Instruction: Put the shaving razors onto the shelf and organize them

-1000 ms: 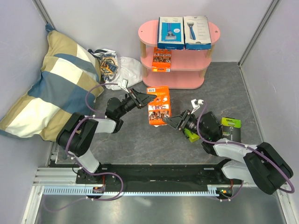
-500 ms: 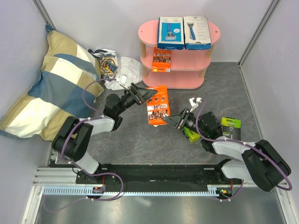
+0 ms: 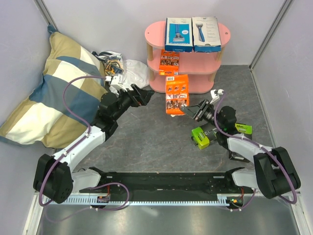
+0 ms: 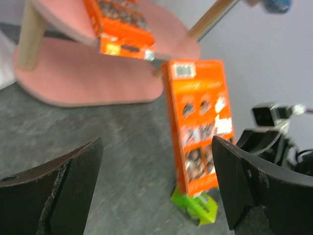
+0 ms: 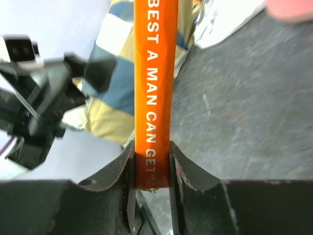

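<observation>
The held card goes outward in my right gripper onto the bare space on the pink shelf's middle level, beside the first orange card, and is released there next.
The pink shelf stands at the back with a white razor box and a blue box on its top board. One orange card lies on the middle tier. My right gripper is shut on the lower edge of the second orange card, held upright in front of the shelf; the right wrist view shows the card's spine clamped between the fingers. My left gripper hangs open just left of the card, apart from it. A lime-green box lies on the floor, and a black box is mostly hidden by my right arm.
A large checked pillow leans in the left corner. A white plastic bag of small items lies beside the shelf's left end. Grey walls close in on both sides.
My left gripper opened, let go of the orange card and drew back to the left. My right gripper closed on the card and carried it up toward the shelf front.
</observation>
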{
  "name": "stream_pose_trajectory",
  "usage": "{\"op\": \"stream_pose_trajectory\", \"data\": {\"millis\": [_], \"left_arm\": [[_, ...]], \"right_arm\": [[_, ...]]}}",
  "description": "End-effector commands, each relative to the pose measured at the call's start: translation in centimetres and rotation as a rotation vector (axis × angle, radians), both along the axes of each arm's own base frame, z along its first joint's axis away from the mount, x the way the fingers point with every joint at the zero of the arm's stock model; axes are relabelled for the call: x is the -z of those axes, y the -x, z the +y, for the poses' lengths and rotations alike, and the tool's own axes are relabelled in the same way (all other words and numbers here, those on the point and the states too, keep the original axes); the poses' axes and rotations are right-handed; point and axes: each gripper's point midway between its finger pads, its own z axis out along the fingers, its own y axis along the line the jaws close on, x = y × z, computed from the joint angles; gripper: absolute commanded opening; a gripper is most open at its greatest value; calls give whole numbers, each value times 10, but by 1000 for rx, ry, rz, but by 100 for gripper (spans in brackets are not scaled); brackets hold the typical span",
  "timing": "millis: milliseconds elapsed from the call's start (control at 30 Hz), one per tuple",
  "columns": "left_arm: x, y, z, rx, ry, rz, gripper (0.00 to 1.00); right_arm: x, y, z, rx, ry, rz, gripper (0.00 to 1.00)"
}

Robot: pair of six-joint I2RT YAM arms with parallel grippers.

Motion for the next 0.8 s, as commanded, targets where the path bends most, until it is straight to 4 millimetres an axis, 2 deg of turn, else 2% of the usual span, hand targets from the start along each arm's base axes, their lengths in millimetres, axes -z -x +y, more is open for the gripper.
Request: {"op": "stream_pose_trajectory", "data": {"millis": [0, 167, 200, 267, 300, 367, 433, 467, 500, 533, 567, 600, 633, 667, 700, 767], "left_arm": [[25, -4, 18, -70, -157, 20, 98], [37, -2, 18, -62, -170, 42, 98], [37, -1, 18, -59, -170, 44, 98], [41, -1, 17, -54, -171, 52, 98], [41, -1, 17, -51, -172, 51, 98], [44, 0, 16, -44, -175, 56, 98], [45, 1, 16, -42, -178, 56, 98], [47, 1, 17, -44, -179, 61, 98], [48, 2, 17, -44, -179, 62, 98], [48, 2, 16, -40, -181, 63, 98], [50, 2, 16, -39, -182, 65, 98], [50, 2, 16, -37, -183, 67, 98], [52, 3, 16, -34, -185, 71, 98], [53, 2, 15, -34, -185, 71, 98], [55, 2, 15, -33, -187, 75, 98], [56, 3, 14, -27, -187, 77, 98]], "right_arm": [[-33, -28, -17, -3, -2, -89, 19], [-37, -60, -39, 34, -10, -80, 19], [-44, -70, -46, 49, -15, -91, 19], [-35, -83, -49, 53, -4, -56, 19], [-44, -92, -54, 60, -5, -73, 19], [-38, -105, -58, 59, -10, -41, 19], [-49, -120, -67, 77, -21, -59, 19], [-43, -126, -67, 70, -21, -40, 19], [-54, -135, -71, 73, -32, -57, 19], [-57, -139, -72, 71, -37, -65, 19], [-53, -144, -72, 70, -41, -49, 19], [-63, -151, -72, 69, -47, -63, 19], [-62, -159, -84, 92, -46, -52, 19], [-60, -164, -85, 92, -49, -44, 20], [-68, -170, -89, 100, -56, -56, 19], [-69, -183, -93, 103, -55, -42, 20]]}}
